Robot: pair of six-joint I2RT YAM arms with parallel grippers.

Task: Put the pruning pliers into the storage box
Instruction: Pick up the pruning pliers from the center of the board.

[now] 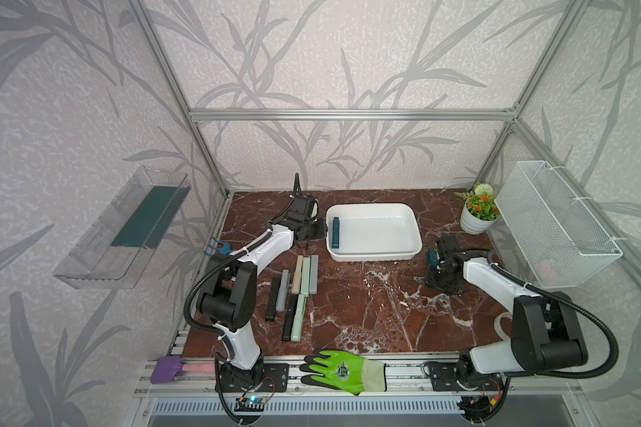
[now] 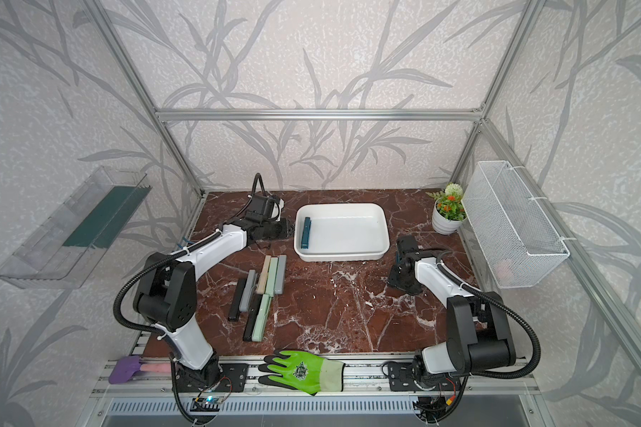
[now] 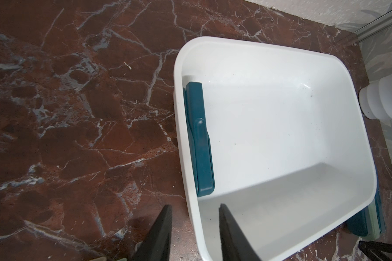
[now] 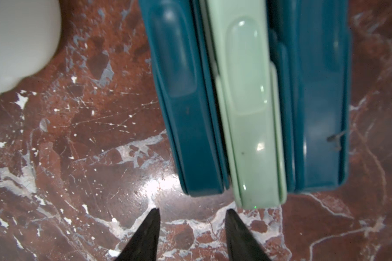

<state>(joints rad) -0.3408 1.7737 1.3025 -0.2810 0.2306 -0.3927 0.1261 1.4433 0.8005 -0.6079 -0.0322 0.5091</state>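
I will next move my right gripper's open fingers outward and down astride the middle of the long teal case nearest the white box, which starts outward of and below them.
The white storage box [image 1: 374, 256] [image 2: 341, 256] stands at the back middle of the table. One long dark teal case lies inside along its left wall. My left gripper [image 1: 321, 231] [image 3: 195, 206] is open and empty, astride that left rim [image 3: 179, 135]. Several more cases lie in a loose group on the table left of centre. Right of the box, two long teal cases [image 4: 190, 135] and a pale green one [image 4: 254, 135] lie side by side. My right gripper [image 1: 434, 257] [image 4: 192, 209] hovers open and empty just short of their ends.
A green glove [image 1: 343, 371] and a purple trowel [image 1: 167, 369] rest on the front rail. A flower pot [image 1: 476, 218] stands at the back right beside the wire basket [image 1: 555, 229]. A clear bin [image 1: 126, 225] hangs on the left wall. A blue rake [image 1: 219, 247] shows behind the left arm.
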